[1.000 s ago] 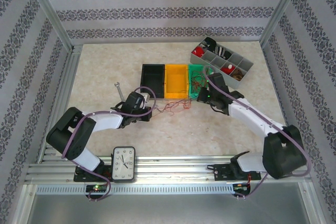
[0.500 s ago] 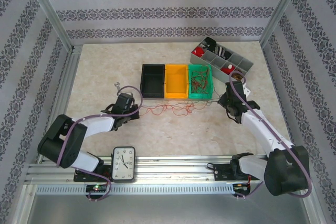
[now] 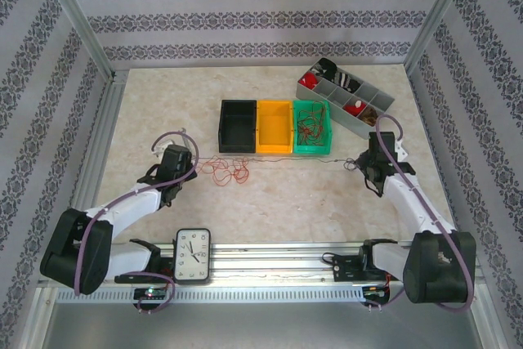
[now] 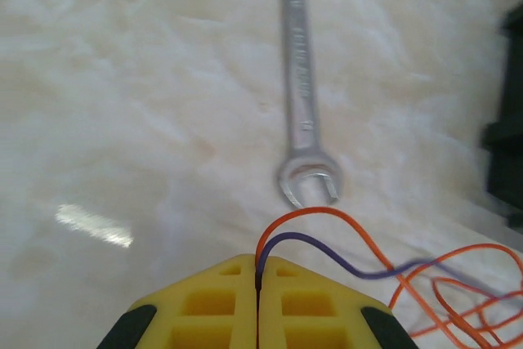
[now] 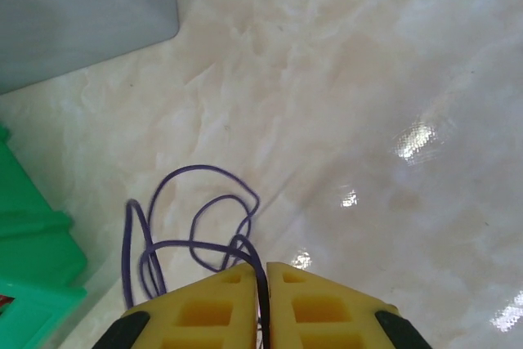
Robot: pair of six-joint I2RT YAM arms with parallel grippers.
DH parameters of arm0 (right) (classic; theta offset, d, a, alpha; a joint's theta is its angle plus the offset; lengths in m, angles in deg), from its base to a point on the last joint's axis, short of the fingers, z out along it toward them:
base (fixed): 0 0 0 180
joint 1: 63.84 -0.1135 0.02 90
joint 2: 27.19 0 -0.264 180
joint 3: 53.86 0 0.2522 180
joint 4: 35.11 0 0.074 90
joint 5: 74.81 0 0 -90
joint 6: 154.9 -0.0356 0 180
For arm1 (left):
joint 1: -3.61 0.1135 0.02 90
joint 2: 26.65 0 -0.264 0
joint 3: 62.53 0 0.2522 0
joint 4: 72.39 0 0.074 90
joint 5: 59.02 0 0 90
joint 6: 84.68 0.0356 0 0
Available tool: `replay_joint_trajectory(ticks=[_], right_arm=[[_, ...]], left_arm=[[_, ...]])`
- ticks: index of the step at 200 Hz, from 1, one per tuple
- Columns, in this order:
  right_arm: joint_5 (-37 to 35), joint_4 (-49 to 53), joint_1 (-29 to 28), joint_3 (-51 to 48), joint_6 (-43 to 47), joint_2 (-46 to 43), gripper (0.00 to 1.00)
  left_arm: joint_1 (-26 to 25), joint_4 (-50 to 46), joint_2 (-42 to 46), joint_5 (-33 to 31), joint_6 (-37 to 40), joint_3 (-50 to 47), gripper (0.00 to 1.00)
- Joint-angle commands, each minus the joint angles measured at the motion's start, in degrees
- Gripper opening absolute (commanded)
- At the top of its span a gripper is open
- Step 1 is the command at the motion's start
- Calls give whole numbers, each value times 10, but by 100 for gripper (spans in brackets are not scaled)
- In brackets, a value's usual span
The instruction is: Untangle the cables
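Observation:
The dark blue cable should go up and outward past the green bin [image 3: 312, 153] in my right gripper for release over the orange bin [image 3: 274, 127], since that bin is empty.
A curly red and orange bunch of cables [image 3: 227, 169] lies on the table in front of the black bin. My left gripper [image 3: 184, 159] is at its left end. In the left wrist view this gripper [image 4: 258, 263] is shut on an orange wire [image 4: 310, 209] and a dark blue one [image 4: 301, 235]. A thin dark blue cable [image 3: 302, 163] runs rightward to my right gripper [image 3: 365, 163]. In the right wrist view that gripper [image 5: 265, 266] pinches the dark blue cable [image 5: 197, 167], which loops slack on the table. More cables [image 3: 309, 127] lie in the green bin [image 3: 312, 153].
A steel wrench [image 4: 301, 96] lies just ahead of my left gripper. Black [image 3: 239, 126] and orange [image 3: 275, 127] bins stand beside the green one. A grey compartment tray [image 3: 384, 108] sits at the back right. A clock [image 3: 193, 255] rests by the near rail.
My left gripper has pulled left with the red and orange bunch. My right gripper has moved right, away from the green bin, and the dark blue cable has drawn out between them.

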Motion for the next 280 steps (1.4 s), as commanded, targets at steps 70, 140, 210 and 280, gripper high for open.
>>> replay_joint_trajectory(ticks=[70, 140, 210, 280], right_arm=[[45, 10, 104, 13, 68, 53, 14], [114, -13, 63, 63, 109, -4, 8], [131, -21, -104, 262, 154, -10, 9], [318, -4, -199, 446, 190, 242, 9]], left_arm=[[111, -144, 93, -89, -83, 17, 0], [94, 73, 41, 131, -53, -16, 0], [66, 114, 8, 143, -40, 16, 0], [66, 114, 21, 137, -49, 3, 0]])
